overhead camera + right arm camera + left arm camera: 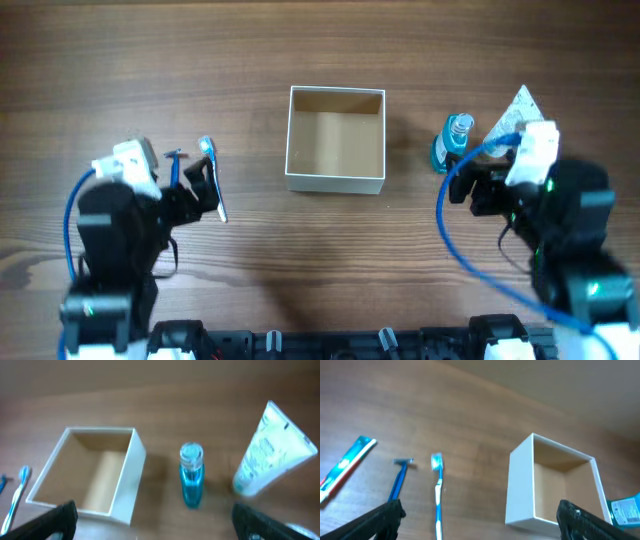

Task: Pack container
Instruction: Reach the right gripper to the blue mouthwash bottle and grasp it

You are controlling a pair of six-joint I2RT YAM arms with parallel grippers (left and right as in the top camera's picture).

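My right gripper will reach outward and bring the open fingers down around the upright bottle's blue body to close, since that bottle stands below and outward of the gripper.
The container [336, 181], a square white box with a tan inside, stands empty at the table's middle; it also shows in the left wrist view [520, 485] and the right wrist view [131, 485]. A blue-white toothbrush [214, 178] [438, 491] and a blue razor [175, 165] [399, 480] lie left of it. A blue bottle [455, 141] [191, 477] and a white tube [512, 118] [267, 450] stand right of it. My left gripper [200, 195] [481, 522] is open above the toothbrush. My right gripper [470, 190] [155, 522] is open near the bottle.
A flat blue-and-red packet [345, 467] lies on the wood left of the razor in the left wrist view. The toothbrush head also shows at the left edge of the right wrist view [17, 492].
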